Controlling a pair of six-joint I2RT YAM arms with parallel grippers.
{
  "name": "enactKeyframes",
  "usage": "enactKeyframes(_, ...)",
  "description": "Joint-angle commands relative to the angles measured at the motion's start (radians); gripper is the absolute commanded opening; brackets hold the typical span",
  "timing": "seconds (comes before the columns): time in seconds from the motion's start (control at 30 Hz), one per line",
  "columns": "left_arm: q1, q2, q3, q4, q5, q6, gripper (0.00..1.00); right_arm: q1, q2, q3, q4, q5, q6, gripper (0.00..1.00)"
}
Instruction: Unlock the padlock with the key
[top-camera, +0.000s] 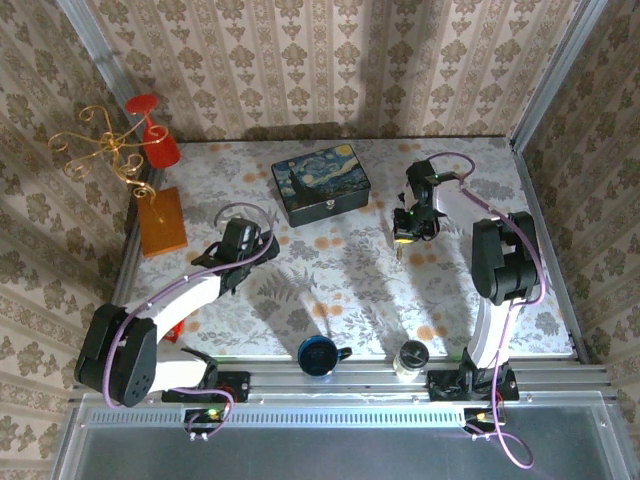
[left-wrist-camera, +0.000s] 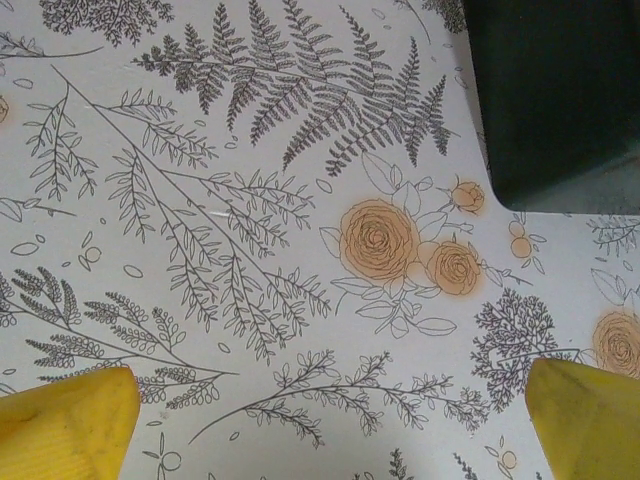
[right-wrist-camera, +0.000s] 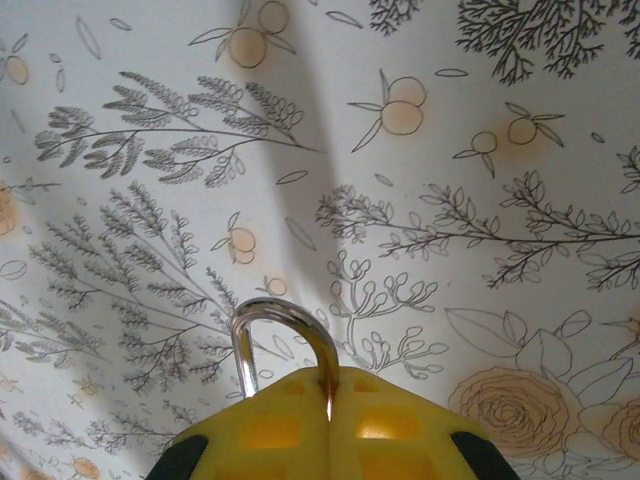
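Observation:
I will lower the padlock onto the bare floral cloth below and release its silvery shackle loop (right-wrist-camera: 285, 325) with my right gripper.
In the right wrist view the padlock's silvery shackle loop (right-wrist-camera: 285, 325) sticks up from between my yellow fingers (right-wrist-camera: 265, 430). My right gripper (right-wrist-camera: 330, 400) is shut on it, with one leg of the shackle pinched in the seam. The brassy body is hidden behind the fingers. From above, the right gripper (top-camera: 410, 228) hangs over the right middle of the table. My left gripper (top-camera: 245, 240) is low over the floral cloth, left of centre. It is open (left-wrist-camera: 330, 430), its yellow fingertips (left-wrist-camera: 65, 425) far apart with nothing between them. I cannot see the key.
The painted tin (top-camera: 320, 183) lies at the back centre; its dark corner (left-wrist-camera: 560, 90) shows in the left wrist view. A blue cup (top-camera: 318, 355) and a small jar (top-camera: 411, 358) stand at the front edge. An orange base (top-camera: 162, 220) with a gold wire stand is at the far left.

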Motion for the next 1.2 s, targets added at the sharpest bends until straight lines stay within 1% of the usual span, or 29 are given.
enactKeyframes(0.0, 0.034, -0.023, -0.011, -0.011, -0.015, -0.015, 1.00, -0.018, 0.035, 0.041, -0.051, -0.033, -0.028, 0.00)
enactKeyframes(0.27, 0.045, -0.013, -0.007, -0.009, -0.016, -0.003, 1.00, -0.073, 0.121, 0.066, -0.056, -0.056, -0.062, 0.00)
enactKeyframes(0.3, 0.047, -0.013, -0.008, -0.010, -0.016, -0.004, 1.00, -0.080, 0.129, 0.065, -0.053, -0.056, -0.064, 0.01)
enactKeyframes(0.33, 0.048, -0.015, -0.009, -0.010, -0.016, -0.005, 1.00, -0.088, 0.137, 0.062, -0.050, -0.057, -0.065, 0.03)
enactKeyframes(0.5, 0.052, -0.016, -0.011, -0.019, -0.019, -0.005, 1.00, -0.110, 0.156, 0.047, -0.032, -0.020, -0.064, 0.22)
enactKeyframes(0.57, 0.055, -0.019, -0.010, -0.023, -0.019, -0.007, 1.00, -0.114, 0.154, 0.042, -0.029, -0.017, -0.064, 0.26)
enactKeyframes(0.63, 0.057, -0.022, -0.010, -0.023, -0.020, -0.007, 1.00, -0.115, 0.143, 0.038, -0.027, -0.008, -0.063, 0.27)
enactKeyframes(0.77, 0.061, -0.033, -0.010, -0.028, -0.023, -0.005, 1.00, -0.117, 0.092, 0.023, -0.024, 0.006, -0.056, 0.31)
enactKeyframes(0.9, 0.067, -0.049, -0.011, -0.037, -0.028, 0.002, 1.00, -0.116, -0.002, -0.018, -0.010, 0.022, -0.037, 0.35)
enactKeyframes(1.03, 0.082, -0.076, -0.017, -0.052, -0.045, 0.015, 1.00, -0.121, -0.127, -0.092, 0.032, 0.040, -0.016, 0.38)
enactKeyframes(1.17, 0.101, -0.115, -0.028, -0.072, -0.076, 0.040, 1.00, -0.123, -0.240, -0.198, 0.129, 0.051, -0.003, 0.41)
